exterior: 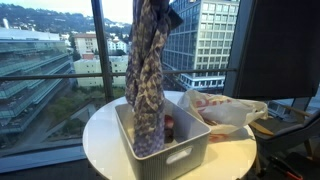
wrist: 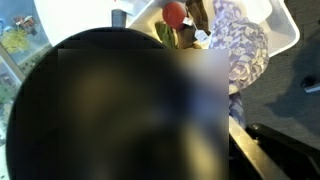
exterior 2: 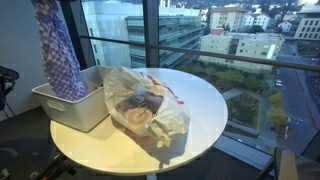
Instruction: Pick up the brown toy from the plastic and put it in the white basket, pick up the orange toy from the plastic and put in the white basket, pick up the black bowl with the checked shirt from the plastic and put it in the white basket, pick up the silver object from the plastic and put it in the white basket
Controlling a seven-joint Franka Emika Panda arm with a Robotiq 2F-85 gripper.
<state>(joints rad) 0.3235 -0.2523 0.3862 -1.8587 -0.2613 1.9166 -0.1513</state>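
Note:
I should next move my gripper down toward the white basket's open top and release the black bowl's rim, because the basket's open top is below, with the checked shirt [exterior: 148, 65] already hanging inside.
The checked shirt [exterior: 148, 65] hangs in a long purple-and-white column from my gripper [exterior: 166, 8] at the top edge, its lower end inside the white basket [exterior: 178, 156]. It also shows in an exterior view as the checked shirt [exterior 2: 55, 50] over the white basket [exterior 2: 78, 112]. A big dark round blur, apparently the black bowl [wrist: 110, 110], fills the wrist view and hides my fingers. Past it, the orange toy [wrist: 174, 13] and the brown toy [wrist: 196, 12] lie in the basket beside the shirt [wrist: 242, 45]. The plastic [exterior: 232, 108] [exterior 2: 150, 105] lies crumpled beside the basket.
Basket and bag sit on a round white table [exterior: 100, 140] [exterior 2: 205, 100] next to floor-to-ceiling windows. Some indistinct greyish items [exterior 2: 137, 100] lie inside the bag. A dark chair or stand [exterior: 290, 110] is beyond the table.

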